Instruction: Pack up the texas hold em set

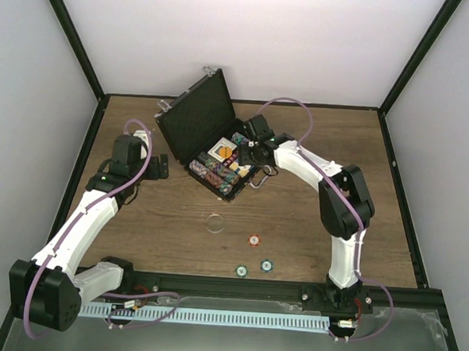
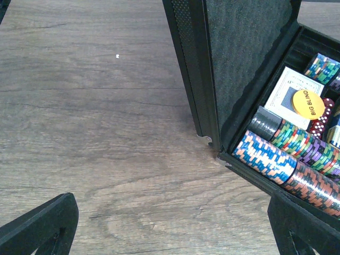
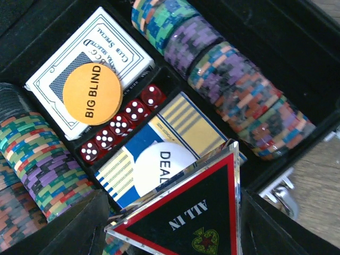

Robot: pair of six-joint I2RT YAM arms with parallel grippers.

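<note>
My right gripper is just above the deck with the white dealer button (image 3: 162, 166), so next it should lower the ALL IN marker (image 3: 196, 212) onto the deck and let go of it there.
The black briefcase (image 1: 192, 117) stands open at the back middle, lid up. In the right wrist view it holds rows of poker chips (image 3: 234, 79), two card decks (image 3: 180, 127), an orange "BIG BLIND" button (image 3: 92, 93), a white dealer button (image 3: 159, 164) and red dice (image 3: 122, 125). My right gripper (image 1: 248, 155) hovers over the case, shut on the triangular "ALL IN" marker (image 3: 196, 212), just above the dealer button. My left gripper (image 1: 151, 168) is open and empty above the table left of the case; its view shows the lid (image 2: 234, 53) and chips (image 2: 287, 154).
Three loose chips lie on the table in front: an orange one (image 1: 253, 240) and two teal ones (image 1: 243, 271) (image 1: 266, 265). A clear round disc (image 1: 214, 222) lies nearer the case. The case handle (image 3: 281, 194) sticks out at its right side.
</note>
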